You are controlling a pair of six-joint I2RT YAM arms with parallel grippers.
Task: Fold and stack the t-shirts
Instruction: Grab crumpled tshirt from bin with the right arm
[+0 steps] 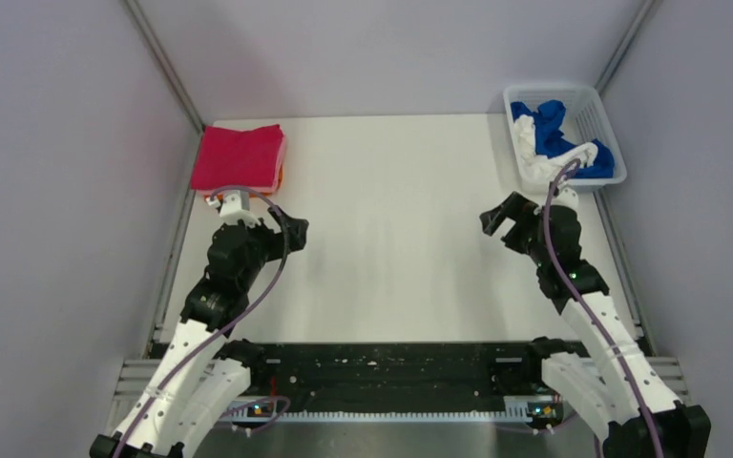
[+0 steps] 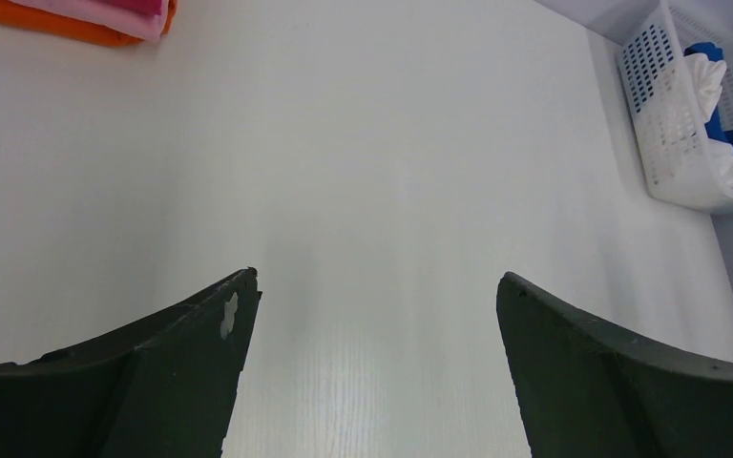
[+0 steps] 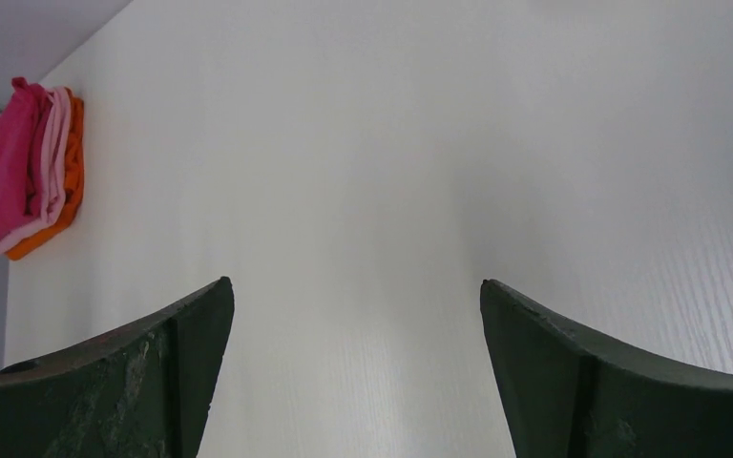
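The white t-shirt's fold (image 1: 542, 166) lies uncovered toward the basket's near rim, so my right gripper will next move outward over the basket and then down to it.
A folded magenta t-shirt (image 1: 239, 156) tops a stack at the table's far left, with an orange one (image 1: 282, 176) showing under it. The stack also shows in the right wrist view (image 3: 0, 172) and its orange edge in the left wrist view (image 2: 67, 24). A royal-blue t-shirt (image 1: 555, 129) and a white t-shirt (image 1: 539, 157) lie crumpled in the mesh basket (image 1: 587, 105) at the far right. My left gripper (image 1: 296, 232) is open and empty just in front of the stack. My right gripper (image 1: 498, 221) is open and empty left of the basket.
The white table (image 1: 391, 210) is walled by grey panels on both sides and at the back. The basket also shows in the left wrist view (image 2: 668, 124). A black rail (image 1: 382, 372) runs along the near edge between the arm bases.
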